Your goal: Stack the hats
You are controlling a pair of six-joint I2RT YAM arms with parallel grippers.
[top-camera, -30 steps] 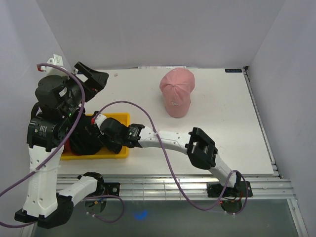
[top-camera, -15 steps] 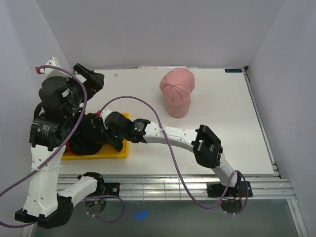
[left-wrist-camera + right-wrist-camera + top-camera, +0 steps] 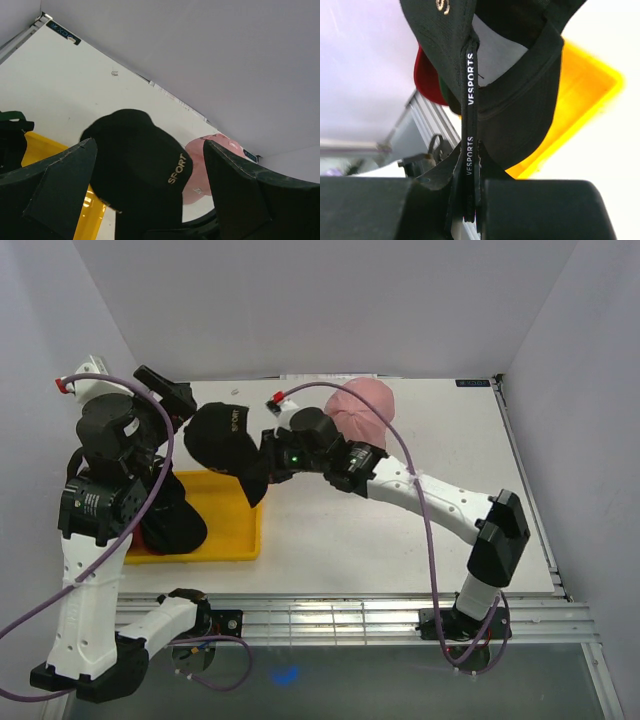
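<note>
My right gripper moves toward the right in the top view next, then lowers and releases the black cap [image 3: 222, 433] there, because the pink-red cap's top [image 3: 361, 410] lies bare.
A black cap [image 3: 222, 433] with gold "SPORT" lettering [image 3: 145, 170] hangs in the air above the table, between the yellow tray and a pink-red cap [image 3: 368, 398]. My right gripper [image 3: 268, 455] is shut on the edge of its brim [image 3: 470, 150], and the cap hangs from it. The pink-red cap lies at the back of the table, partly hidden by the right arm. More dark hats [image 3: 170, 525] sit piled at the tray's left end. My left gripper [image 3: 168, 395] is raised at the back left, open and empty, its fingers [image 3: 60, 185] framing the hanging cap from a distance.
The yellow tray [image 3: 228, 530] lies at the table's front left, under the left arm. Purple cables loop from both arms. White walls close in the table at the back and sides, and an aluminium rail runs along the near edge.
The right gripper shut on the black cap in the tray, then lifted it up and back toward the pink-red cap. The left arm only tilted slightly.
</note>
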